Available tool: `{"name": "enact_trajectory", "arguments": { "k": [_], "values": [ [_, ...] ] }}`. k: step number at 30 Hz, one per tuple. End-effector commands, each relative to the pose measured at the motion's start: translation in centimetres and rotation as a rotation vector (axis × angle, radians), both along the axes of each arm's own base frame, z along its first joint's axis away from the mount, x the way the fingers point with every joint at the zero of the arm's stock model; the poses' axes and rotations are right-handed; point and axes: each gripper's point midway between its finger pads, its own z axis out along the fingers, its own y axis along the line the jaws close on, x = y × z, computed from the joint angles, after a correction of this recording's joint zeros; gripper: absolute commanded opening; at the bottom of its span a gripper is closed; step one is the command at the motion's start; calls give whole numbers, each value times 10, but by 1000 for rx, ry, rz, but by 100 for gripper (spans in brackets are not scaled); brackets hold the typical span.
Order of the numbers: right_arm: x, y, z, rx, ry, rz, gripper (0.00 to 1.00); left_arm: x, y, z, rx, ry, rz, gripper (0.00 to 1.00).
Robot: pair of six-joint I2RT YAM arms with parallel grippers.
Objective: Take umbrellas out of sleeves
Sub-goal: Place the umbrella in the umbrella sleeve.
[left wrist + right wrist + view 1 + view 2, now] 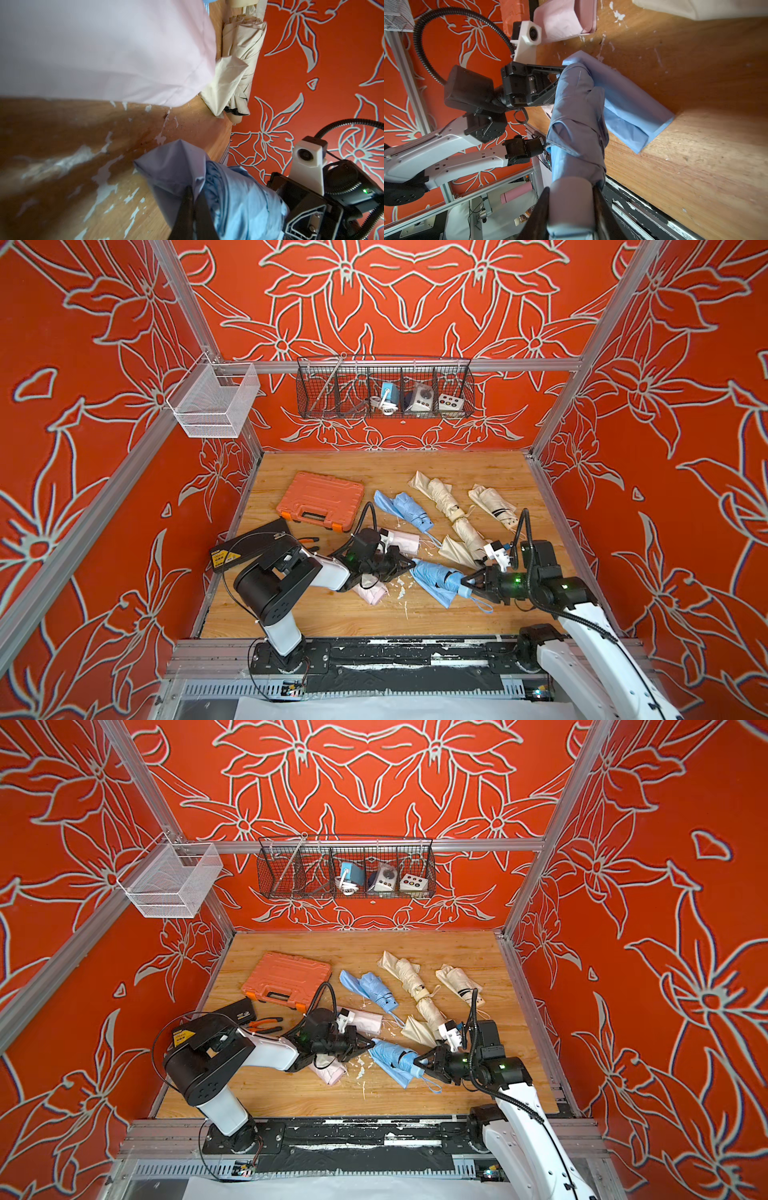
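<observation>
The sleeve lies beside the umbrella. So next my left gripper will move down and back, away from the handle, onto the paint-flecked wood to release the sleeve's end.
A light blue umbrella (438,576) (577,124) lies near the table's front, held between both arms. My right gripper (464,587) (571,205) is shut on its stubby handle (571,199). My left gripper (411,562) (192,199) is shut on the end of a smooth light blue sleeve (172,164) by the umbrella's tip. That sleeve (629,108) lies flat on the wood, beside and partly under the umbrella. Whether the tip is still inside it I cannot tell.
Behind lie a pink umbrella (401,540), a blue umbrella (409,508) with a flat blue sleeve (382,499), and three cream umbrellas (440,493). A pink sleeve (370,593) sits under the left arm. An orange case (320,499), a black box (249,549) and pliers (266,1024) are on the left.
</observation>
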Motion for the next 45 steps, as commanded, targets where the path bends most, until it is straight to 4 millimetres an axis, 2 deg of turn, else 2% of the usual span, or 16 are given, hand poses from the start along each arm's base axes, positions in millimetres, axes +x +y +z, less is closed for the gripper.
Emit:
{"name": "enact_trajectory", "arguments": {
  "k": [1,8,17,22,26,29,31,38,40,43,45],
  "values": [
    [1,-1,-10,-29,-27,30,0,-3,-4,0,-9,-7,-32,0],
    [5,-6,-29,-92,2,28,0,-10,-1,-11,14,16,-49,0],
    [10,-29,-55,-268,79,-63,22,-15,2,-22,46,35,-61,0],
    [12,-33,-67,-300,111,-73,23,-19,7,-26,64,39,-64,0],
    [10,-32,-85,-289,128,-84,25,-22,13,-29,80,42,-64,0],
    [5,-33,-100,-285,144,-100,39,-23,18,-32,100,46,-63,0],
    [2,-36,-107,-295,149,-117,41,-23,21,-34,114,46,-63,0],
    [12,-45,-105,-346,109,-159,48,-24,21,-38,127,57,-74,0],
    [12,-44,-101,-348,106,-153,53,-23,20,-38,129,54,-81,0],
    [17,-47,-84,-369,58,-149,64,-22,18,-38,140,52,-96,0],
    [23,-51,-65,-385,-9,-162,72,-21,16,-37,141,49,-108,5]
  ]
}}
